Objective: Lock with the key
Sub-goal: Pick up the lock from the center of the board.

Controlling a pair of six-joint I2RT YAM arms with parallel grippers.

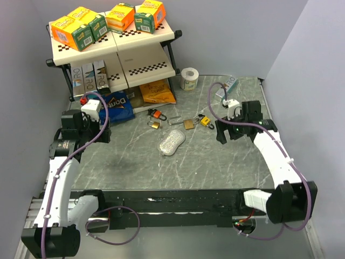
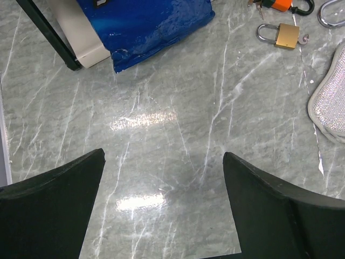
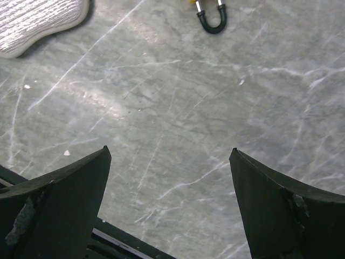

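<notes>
The right gripper moves outward, to the left in the top view, and down around the yellow padlock's body next, because that padlock lies nearest to it.
Several padlocks lie at the middle back of the table: an orange one, a small brass one, a brass one with its shackle open and a yellow one. The left wrist view shows the small brass padlock and the orange padlock with what looks like a key beside it. The right wrist view shows the yellow padlock's black shackle. My left gripper is open and empty, left of the locks. My right gripper is open and empty, right of them.
A silvery scrubbing sponge lies in front of the locks. A blue chip bag, an orange bag and a shelf rack with boxes stand at the back left. A toilet paper roll stands behind.
</notes>
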